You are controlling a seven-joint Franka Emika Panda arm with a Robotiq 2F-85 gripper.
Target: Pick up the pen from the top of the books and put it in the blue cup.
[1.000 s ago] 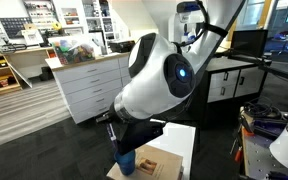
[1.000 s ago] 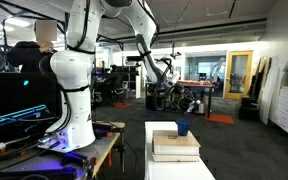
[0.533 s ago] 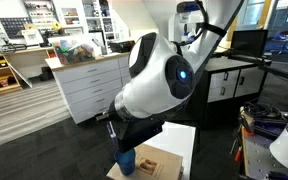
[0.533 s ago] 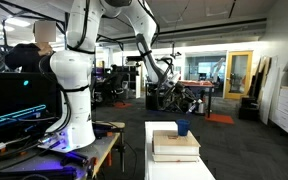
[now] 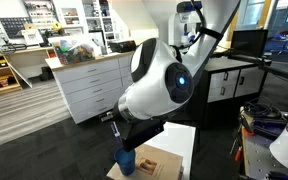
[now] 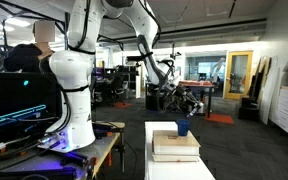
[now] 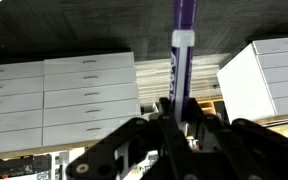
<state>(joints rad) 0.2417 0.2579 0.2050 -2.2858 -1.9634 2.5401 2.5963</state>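
Note:
My gripper brings the pen's loose end down into the blue cup's opening (image 5: 125, 154) next.
In the wrist view my gripper (image 7: 180, 108) is shut on the pen (image 7: 181, 40), a slim purple and white stick that points away from the jaws toward the top of that view. The blue cup (image 6: 183, 128) stands on the tan books (image 6: 174, 148) on a white table; it shows as a dark-blue cylinder (image 5: 126, 160). In one exterior view the gripper shows below the big white arm joint (image 5: 164, 80), holding the pen, and it is lost against dark clutter in the other.
White drawer cabinets (image 7: 64, 95) fill the background of the wrist view and stand at the back (image 5: 89, 85). The base of my own white arm (image 6: 74, 70) stands beside the white table (image 6: 159, 170). Desks and office clutter lie behind.
The arm's large joint has shifted slightly down in an exterior view. The cup and books have not moved.

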